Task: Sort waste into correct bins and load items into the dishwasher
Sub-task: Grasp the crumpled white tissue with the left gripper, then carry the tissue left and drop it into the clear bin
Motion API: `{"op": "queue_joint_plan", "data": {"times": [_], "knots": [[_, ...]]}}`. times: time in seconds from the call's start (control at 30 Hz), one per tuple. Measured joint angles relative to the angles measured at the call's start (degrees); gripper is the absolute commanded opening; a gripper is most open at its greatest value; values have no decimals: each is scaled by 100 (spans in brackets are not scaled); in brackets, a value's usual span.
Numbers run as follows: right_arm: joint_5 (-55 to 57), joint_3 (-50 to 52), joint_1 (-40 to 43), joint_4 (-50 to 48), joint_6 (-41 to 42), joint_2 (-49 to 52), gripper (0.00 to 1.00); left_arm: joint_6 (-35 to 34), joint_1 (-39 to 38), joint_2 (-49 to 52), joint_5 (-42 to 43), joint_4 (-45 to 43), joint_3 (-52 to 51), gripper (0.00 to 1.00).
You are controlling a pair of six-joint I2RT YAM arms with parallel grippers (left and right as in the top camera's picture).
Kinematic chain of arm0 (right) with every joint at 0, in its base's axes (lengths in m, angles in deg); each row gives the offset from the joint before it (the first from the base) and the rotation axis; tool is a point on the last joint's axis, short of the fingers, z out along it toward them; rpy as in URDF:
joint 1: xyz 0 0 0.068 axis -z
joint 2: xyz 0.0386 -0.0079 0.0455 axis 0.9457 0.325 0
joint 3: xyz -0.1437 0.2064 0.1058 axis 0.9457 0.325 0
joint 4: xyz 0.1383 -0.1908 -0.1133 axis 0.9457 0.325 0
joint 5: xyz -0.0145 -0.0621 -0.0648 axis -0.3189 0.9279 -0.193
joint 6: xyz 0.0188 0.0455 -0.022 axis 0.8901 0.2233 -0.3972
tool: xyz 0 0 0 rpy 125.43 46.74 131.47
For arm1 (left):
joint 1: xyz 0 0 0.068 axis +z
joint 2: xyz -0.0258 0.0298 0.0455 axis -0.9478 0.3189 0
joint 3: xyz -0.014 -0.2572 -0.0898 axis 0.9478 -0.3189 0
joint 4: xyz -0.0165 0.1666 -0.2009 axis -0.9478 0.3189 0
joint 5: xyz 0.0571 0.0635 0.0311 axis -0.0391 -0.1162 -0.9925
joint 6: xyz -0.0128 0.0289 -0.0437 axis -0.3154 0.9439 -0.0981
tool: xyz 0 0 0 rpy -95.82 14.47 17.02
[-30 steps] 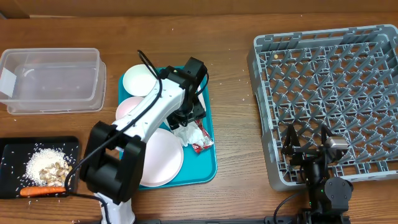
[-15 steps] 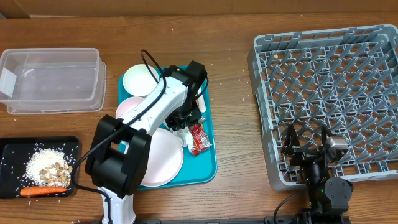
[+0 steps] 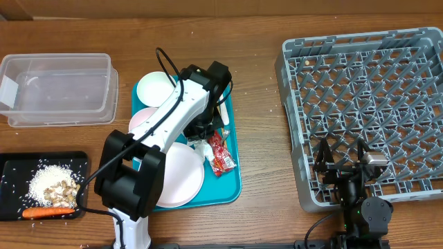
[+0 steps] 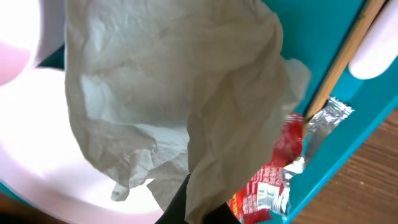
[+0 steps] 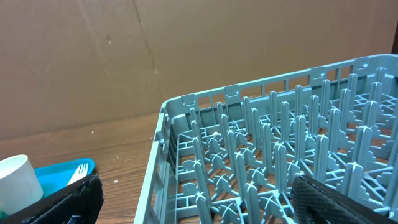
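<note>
My left gripper raises the napkin (image 3: 201, 147) next, before swinging it over the clear plastic box, which stands empty.
In the left wrist view a crumpled white napkin (image 4: 174, 93) fills most of the frame, and my left gripper (image 4: 185, 200) is shut on its lower fold. From overhead, the left gripper (image 3: 202, 136) hangs over the teal tray (image 3: 232, 185) with the napkin (image 3: 201, 147) under it. A red wrapper (image 3: 220, 153) lies beside the napkin, next to the pale-pink plate (image 3: 176, 174). The fork's white handle (image 4: 348, 56) lies on the tray. My right gripper (image 3: 340, 156) stands open over the front edge of the grey dish rack (image 3: 367, 90), nothing between its fingers (image 5: 336, 202).
A clear plastic box (image 3: 55, 88) stands at the far left. The black tray (image 3: 14, 166) holds rice scraps (image 3: 48, 185) and a carrot piece (image 3: 45, 213). A white bowl (image 3: 154, 88) and a pink bowl (image 3: 142, 119) sit on the teal tray. A white cup (image 5: 18, 180) shows in the right wrist view.
My left gripper has closed on the napkin and drawn it slightly up the tray. The red wrapper has shifted a little. The right arm has not moved.
</note>
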Motion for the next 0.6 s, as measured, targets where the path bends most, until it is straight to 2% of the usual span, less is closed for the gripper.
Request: {"op": "queue_joint_plan", "data": {"times": [0.17, 0.37, 0.5, 0.6], "knots": [[0, 0, 0, 2, 2, 2, 100, 2, 0, -55, -20, 876, 739, 4], [0, 0, 0, 2, 2, 2, 100, 90, 350, -417, -20, 1360, 1423, 4], [0, 0, 0, 0, 4, 2, 100, 365, 942, -595, -17, 1561, 1727, 4], [0, 0, 0, 0, 4, 2, 100, 529, 1930, -756, -22, 1591, 2059, 4]]}}
